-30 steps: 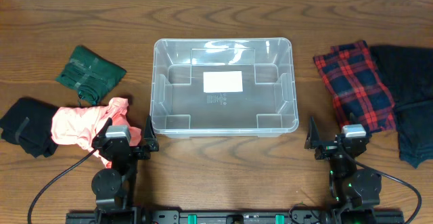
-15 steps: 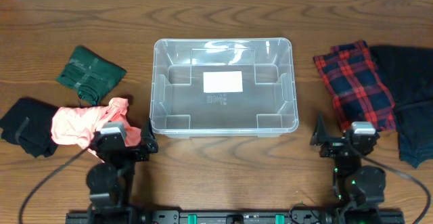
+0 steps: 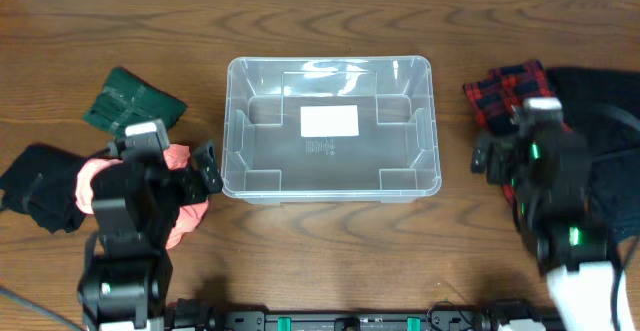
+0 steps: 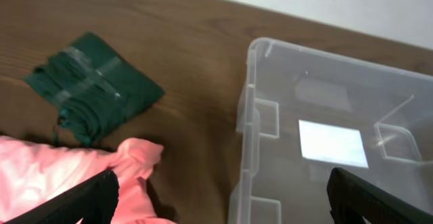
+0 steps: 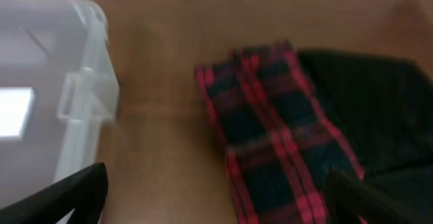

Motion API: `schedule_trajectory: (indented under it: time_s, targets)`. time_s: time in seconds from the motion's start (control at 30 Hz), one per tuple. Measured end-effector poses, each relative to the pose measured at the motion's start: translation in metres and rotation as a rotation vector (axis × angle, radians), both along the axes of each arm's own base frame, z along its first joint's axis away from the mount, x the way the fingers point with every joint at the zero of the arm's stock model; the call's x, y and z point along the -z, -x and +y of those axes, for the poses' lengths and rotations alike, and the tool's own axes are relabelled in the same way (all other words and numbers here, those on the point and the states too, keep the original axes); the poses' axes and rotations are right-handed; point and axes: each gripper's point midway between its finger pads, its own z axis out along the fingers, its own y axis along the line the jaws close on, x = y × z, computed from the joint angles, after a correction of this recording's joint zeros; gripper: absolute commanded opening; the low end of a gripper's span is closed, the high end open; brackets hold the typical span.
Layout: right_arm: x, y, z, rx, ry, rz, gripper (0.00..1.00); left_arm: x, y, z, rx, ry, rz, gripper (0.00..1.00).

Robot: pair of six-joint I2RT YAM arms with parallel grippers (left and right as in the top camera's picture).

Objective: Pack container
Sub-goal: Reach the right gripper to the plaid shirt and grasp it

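Observation:
I will lower my open right gripper outward onto the far part of the red plaid cloth [image 3: 498, 96] [image 5: 254, 85] and close, since that part is below and outward of it.
The clear container [image 3: 232, 121] stands empty at the table's middle, a white label on its bottom. It also shows in the left wrist view [image 4: 245, 109] and the right wrist view [image 5: 91, 61]. My left gripper [image 3: 157, 159] is open and empty above a pink cloth [image 3: 92, 181], just left of the container; the wrist view shows its jaws [image 4: 223, 204] spread wide over the cloth [image 4: 54, 176]. My right gripper [image 3: 530, 156] is open and empty above a red plaid cloth [image 3: 498, 96], right of the container; its jaws [image 5: 216, 200] are spread wide beside the plaid cloth [image 5: 284, 129].
A folded green cloth [image 3: 130, 106] lies at the far left, also in the left wrist view [image 4: 95, 88]. A black cloth [image 3: 35, 186] lies left of the pink one. Another black cloth [image 3: 600, 111] lies right of the plaid one, also in the right wrist view [image 5: 379, 109].
Both arms have lifted from the front edge and reached forward. The left gripper is now over the pink cloth and the right over the plaid cloth. The cloths and container have not moved.

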Motion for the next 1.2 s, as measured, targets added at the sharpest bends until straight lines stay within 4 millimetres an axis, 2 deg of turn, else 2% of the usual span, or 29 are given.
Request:
schedule_trajectory:
  time_s: [0.13, 0.33, 0.53, 0.7, 0.83, 1.0, 1.1, 1.2]
  targets:
    - [0.017, -0.020, 0.001, -0.008, 0.032, 0.195, 0.99, 0.008, -0.008, -0.004, 0.018, 0.019, 0.057, 0.98]
    - [0.044, -0.045, -0.005, -0.001, 0.088, 0.288, 0.99, 0.016, -0.011, -0.006, 0.030, 0.031, 0.087, 0.98]
    - [0.106, -0.046, -0.039, 0.082, 0.230, 0.502, 0.99, 0.015, -0.011, -0.007, 0.036, 0.035, 0.084, 0.98]
    - [0.163, -0.043, -0.051, 0.086, 0.304, 0.669, 0.99, 0.014, -0.012, -0.007, 0.036, 0.034, 0.076, 0.98]
    - [0.187, -0.044, -0.060, 0.110, 0.362, 0.715, 0.99, 0.013, -0.012, -0.007, 0.036, 0.034, 0.073, 0.98]
    - [0.184, -0.061, -0.079, 0.198, 0.471, 0.667, 0.96, 0.013, -0.012, -0.007, 0.036, 0.034, 0.073, 0.98]
    - [0.185, -0.067, -0.085, 0.230, 0.509, 0.652, 0.85, 0.013, -0.012, -0.007, 0.037, 0.034, 0.073, 0.98]
    - [0.188, -0.068, -0.087, 0.246, 0.520, 0.652, 0.64, 0.013, -0.012, -0.007, 0.037, 0.034, 0.073, 0.98]
